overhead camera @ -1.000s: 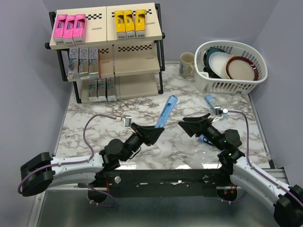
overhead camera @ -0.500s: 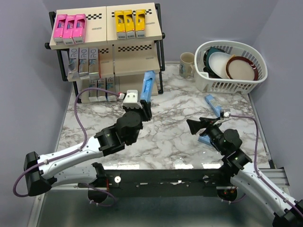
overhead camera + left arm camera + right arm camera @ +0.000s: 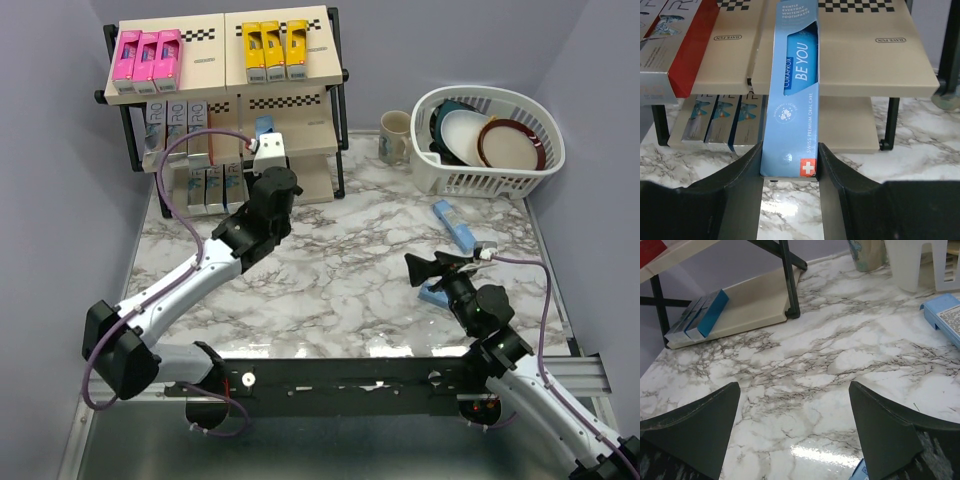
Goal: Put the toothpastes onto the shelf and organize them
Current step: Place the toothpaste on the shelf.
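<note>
The left gripper moves outward next over the part of the board beside its seam [image 3: 766, 55] and releases the toothpaste, since the middle board [image 3: 865, 60] is bare past the red carton.
The shelf [image 3: 290, 150] stands at the back left. Pink toothpastes [image 3: 148, 55] and yellow ones [image 3: 275, 48] are on its top board. Silver and red ones [image 3: 180, 128] are on the middle board, teal ones [image 3: 210, 185] on the bottom. My left gripper [image 3: 266, 152] is shut on a light blue toothpaste [image 3: 790, 90], held nearly flat at the front edge of the middle board [image 3: 865, 60], pointing into the shelf, right of the silver and red toothpastes [image 3: 690, 50]. My right gripper [image 3: 420, 268] is open and empty low over the table. Two light blue toothpastes lie on the table, one [image 3: 456, 224] far right and one [image 3: 435, 296] beside my right gripper.
A white dish basket [image 3: 490, 140] with plates stands at the back right, with a mug [image 3: 395, 135] on its left. In the right wrist view the shelf's black leg [image 3: 789, 285] and bottom board [image 3: 755, 305] are ahead on the left.
My left arm has carried the light blue toothpaste from mid-table up to the shelf's middle board. My right gripper has drawn back to the near right.
</note>
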You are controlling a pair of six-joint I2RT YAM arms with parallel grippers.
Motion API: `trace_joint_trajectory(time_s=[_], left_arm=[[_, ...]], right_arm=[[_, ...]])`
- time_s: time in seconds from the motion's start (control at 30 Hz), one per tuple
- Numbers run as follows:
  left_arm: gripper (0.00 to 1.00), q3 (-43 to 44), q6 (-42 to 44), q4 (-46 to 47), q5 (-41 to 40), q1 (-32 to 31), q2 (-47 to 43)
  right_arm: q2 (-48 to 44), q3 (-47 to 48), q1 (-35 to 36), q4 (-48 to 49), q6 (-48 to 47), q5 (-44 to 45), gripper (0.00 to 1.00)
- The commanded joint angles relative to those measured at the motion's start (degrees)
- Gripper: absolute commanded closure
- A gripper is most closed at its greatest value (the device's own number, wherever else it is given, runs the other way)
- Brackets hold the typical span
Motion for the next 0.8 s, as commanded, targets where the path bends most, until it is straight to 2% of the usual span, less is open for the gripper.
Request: trace_joint_trajectory(time_s=[0.0,0.03,0.23,0.77], left_arm=[[0.73,2.7,5.0,8.9,4.1,5.2,4.4],[0.73,2.6,6.1,12.5,4.7,5.8,5.0],[0.72,4.7,7.8,17.7,9.7,10.8,10.3],[0.64,6.7,11.6,24.8,15.9,16.4,17.8]], right_arm=[[0.4,-0.9,0.1,0.7,-0.4,2.2,0.02],[1.2,-0.9,0.1,0.8,-0.4,1.9,0.02],[3.4,-0.9,0.1,2.1,-0.2,1.1,0.02],[3.5,-1.1,0.1,2.3,-0.2,-0.4,0.02]])
